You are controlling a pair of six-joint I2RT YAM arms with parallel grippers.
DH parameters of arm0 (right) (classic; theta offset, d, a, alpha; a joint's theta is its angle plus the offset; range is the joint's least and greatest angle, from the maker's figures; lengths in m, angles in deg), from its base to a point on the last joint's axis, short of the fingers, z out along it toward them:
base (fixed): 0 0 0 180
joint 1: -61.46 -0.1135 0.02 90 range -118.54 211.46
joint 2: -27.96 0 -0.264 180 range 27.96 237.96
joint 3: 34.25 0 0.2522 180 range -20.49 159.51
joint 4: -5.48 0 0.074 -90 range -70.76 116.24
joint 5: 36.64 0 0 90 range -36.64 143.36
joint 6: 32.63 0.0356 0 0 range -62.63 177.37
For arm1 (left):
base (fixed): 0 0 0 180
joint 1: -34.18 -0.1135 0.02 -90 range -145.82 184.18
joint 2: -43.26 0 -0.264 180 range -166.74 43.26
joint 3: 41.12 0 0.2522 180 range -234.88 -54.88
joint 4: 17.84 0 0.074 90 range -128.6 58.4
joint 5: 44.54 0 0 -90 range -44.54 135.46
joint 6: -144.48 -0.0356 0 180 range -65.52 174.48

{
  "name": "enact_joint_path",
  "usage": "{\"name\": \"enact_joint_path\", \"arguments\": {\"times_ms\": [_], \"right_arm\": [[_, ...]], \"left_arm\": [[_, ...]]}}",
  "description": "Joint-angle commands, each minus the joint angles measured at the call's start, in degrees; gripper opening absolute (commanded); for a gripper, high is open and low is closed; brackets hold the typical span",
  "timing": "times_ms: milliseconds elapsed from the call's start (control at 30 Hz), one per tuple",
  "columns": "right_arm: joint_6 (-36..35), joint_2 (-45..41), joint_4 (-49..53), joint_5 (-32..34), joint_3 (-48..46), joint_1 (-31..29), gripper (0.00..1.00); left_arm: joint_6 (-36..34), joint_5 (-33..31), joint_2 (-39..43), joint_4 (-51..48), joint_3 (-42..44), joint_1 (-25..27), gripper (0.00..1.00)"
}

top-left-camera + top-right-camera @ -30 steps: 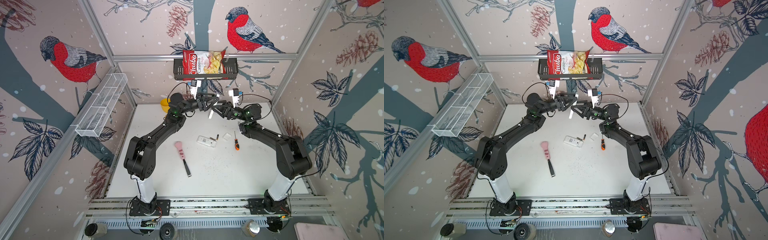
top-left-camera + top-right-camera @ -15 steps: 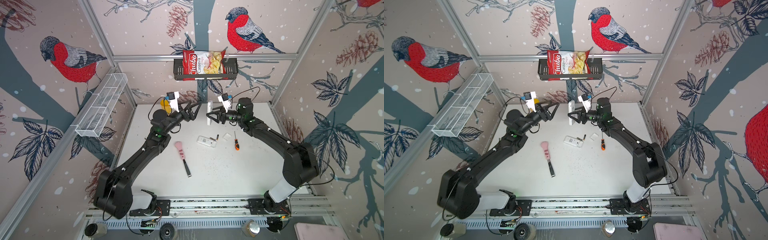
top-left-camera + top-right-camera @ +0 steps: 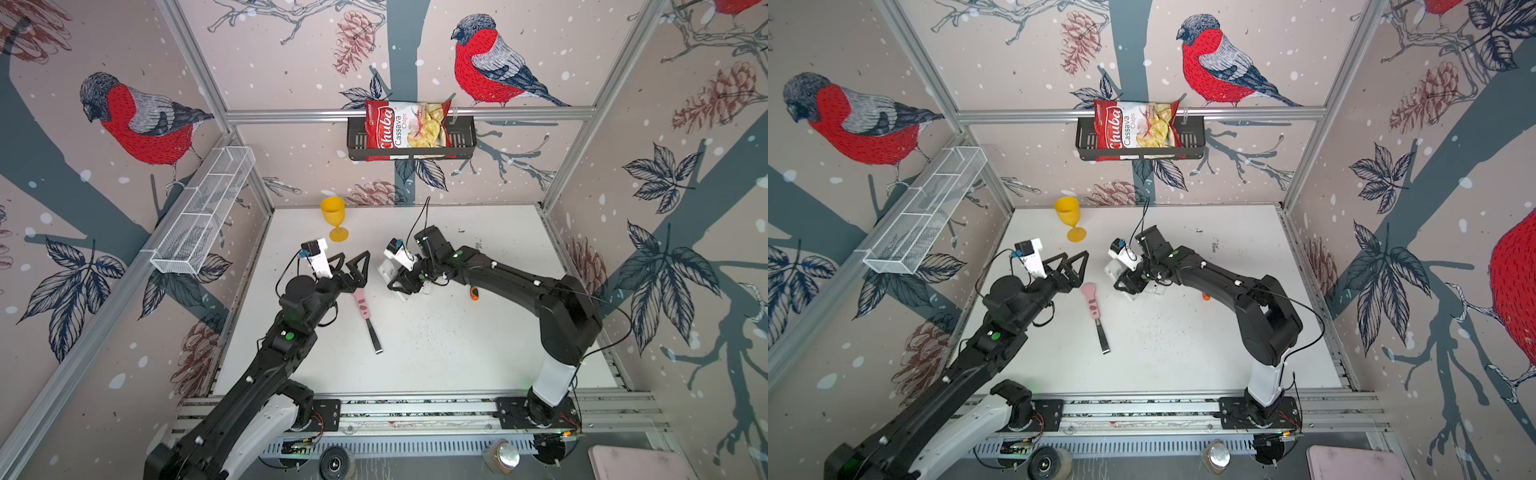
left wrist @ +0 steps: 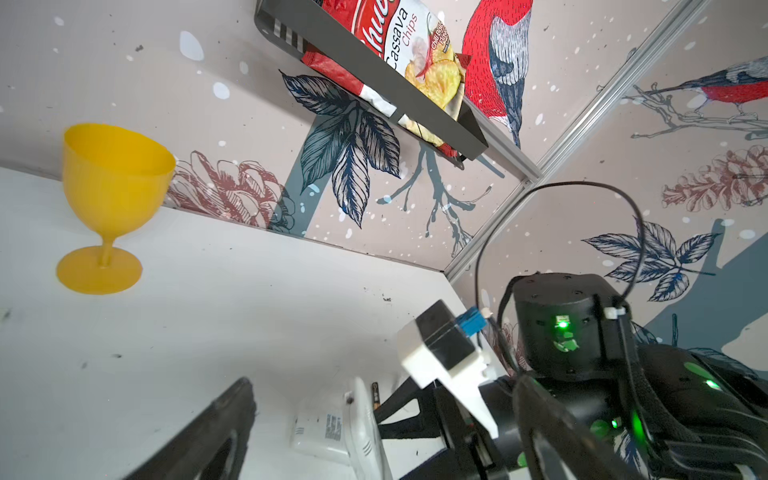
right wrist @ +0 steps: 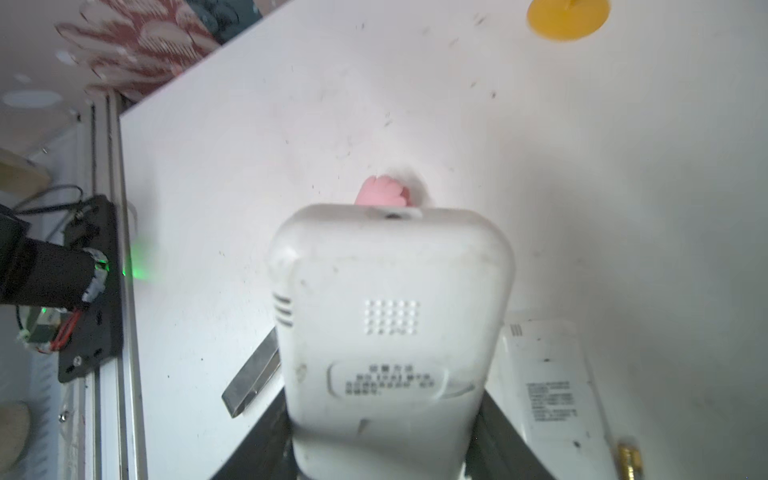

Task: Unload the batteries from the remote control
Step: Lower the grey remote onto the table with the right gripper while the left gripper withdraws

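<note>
The robot's right gripper will next go down, tilting downward, to lay the remote flat and let go of it on bare tabletop beside the second white remote, because that spot is below.
My right gripper is shut on the white remote control, holding it low over the middle of the table. In the right wrist view its back, with a grille and a label, faces the camera. A second white remote lies on the table beside it. One of the batteries, slim with a golden end, lies next to that remote. My left gripper stands open and empty just left of the remote.
A pink-headed spatula with a black handle lies between the arms. An orange screwdriver peeks from under the right arm. A yellow goblet stands at the back. A chips bag sits in the wall basket.
Both arms have come down from high near the back wall. The left gripper drew back to the left. The right gripper carried the remote down toward the table.
</note>
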Motion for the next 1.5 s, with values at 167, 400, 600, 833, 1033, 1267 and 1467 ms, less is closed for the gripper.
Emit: {"name": "enact_joint_path", "arguments": {"times_ms": [167, 400, 600, 833, 1033, 1267, 1467], "right_arm": [[-4.1, 8.7, 10.6, 13.1, 5.4, -4.9, 0.21], [-6.7, 14.2, 18.5, 17.1, 11.0, -4.5, 0.23], [-8.7, 17.8, 21.4, 19.7, 12.9, -4.1, 0.24], [-11.0, 20.9, 22.5, 23.1, 15.3, -2.9, 0.24], [-15.6, 22.7, 22.6, 23.5, 15.4, -0.5, 0.29], [-19.0, 22.3, 22.0, 21.4, 15.6, 1.0, 0.48], [-19.9, 19.5, 19.9, 18.7, 12.9, -0.2, 0.70]], "left_arm": [[-0.6, -3.3, 12.2, -12.8, 4.2, 0.1, 0.96], [-0.2, -3.0, 16.1, -17.4, 4.1, 0.1, 0.96], [0.1, -2.1, 17.3, -19.8, 3.2, 0.1, 0.96], [0.9, -2.1, 19.2, -20.9, 3.8, 0.2, 0.96], [1.1, -2.6, 19.4, -21.7, 4.0, 0.2, 0.96], [0.4, -3.1, 18.8, -22.0, 4.2, 0.1, 0.96], [-0.6, -3.1, 17.6, -23.0, 3.1, 0.2, 0.96]]}}
